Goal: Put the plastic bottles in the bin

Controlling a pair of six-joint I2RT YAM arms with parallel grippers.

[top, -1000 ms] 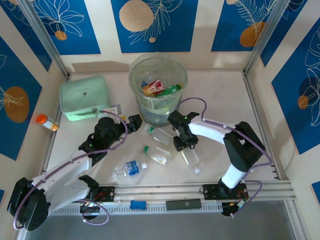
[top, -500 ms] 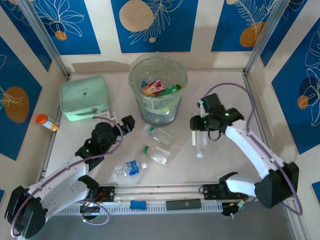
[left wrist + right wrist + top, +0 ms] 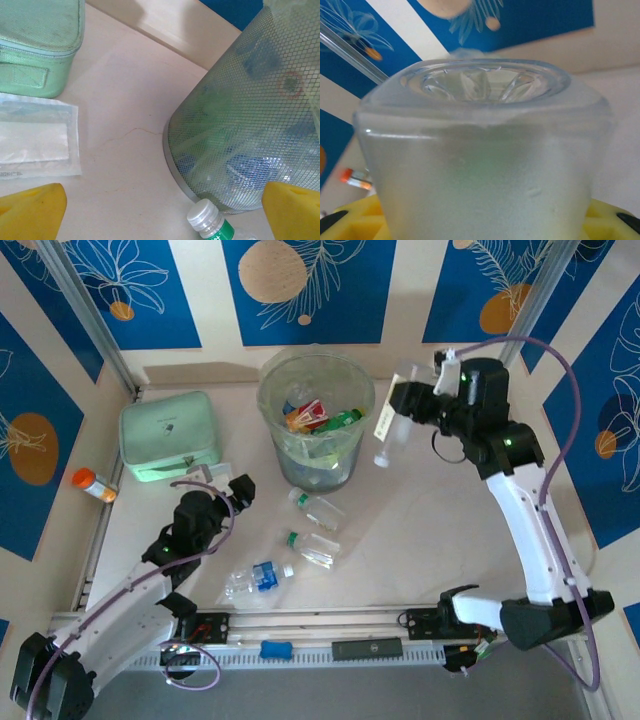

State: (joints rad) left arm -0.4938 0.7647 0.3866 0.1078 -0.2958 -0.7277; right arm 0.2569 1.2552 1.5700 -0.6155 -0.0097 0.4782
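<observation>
Next, my right gripper carries the clear bottle [image 3: 384,442], still outside the bin's rim, across and lets go of it inside. The bin's opening [image 3: 315,392] lies alongside, toward the zip case.
The bin [image 3: 316,390] stands at the back centre with several plastic bottles inside. My right gripper [image 3: 402,400] is raised just right of its rim, shut on a clear bottle [image 3: 384,442] that hangs cap-down. In the right wrist view that bottle's base [image 3: 480,150] sits between my yellow fingers [image 3: 357,220]. Three bottles lie on the table: one near the bin's foot [image 3: 318,508], one below it [image 3: 312,547], and a blue-labelled one [image 3: 258,578]. My left gripper [image 3: 228,485] is open, low, left of the nearest bottle, whose cap [image 3: 204,216] shows by the bin's mesh wall [image 3: 250,115].
A mint green zip case [image 3: 170,435] lies at the back left, with a clear flat packet [image 3: 35,135] in front of it. An orange-capped vial [image 3: 92,483] lies by the left wall. Rails run along the near edge [image 3: 330,625].
My right arm has lifted the clear bottle off the table and carried it up and back to beside the bin's rim. My left arm has drawn back slightly to the left, still open.
</observation>
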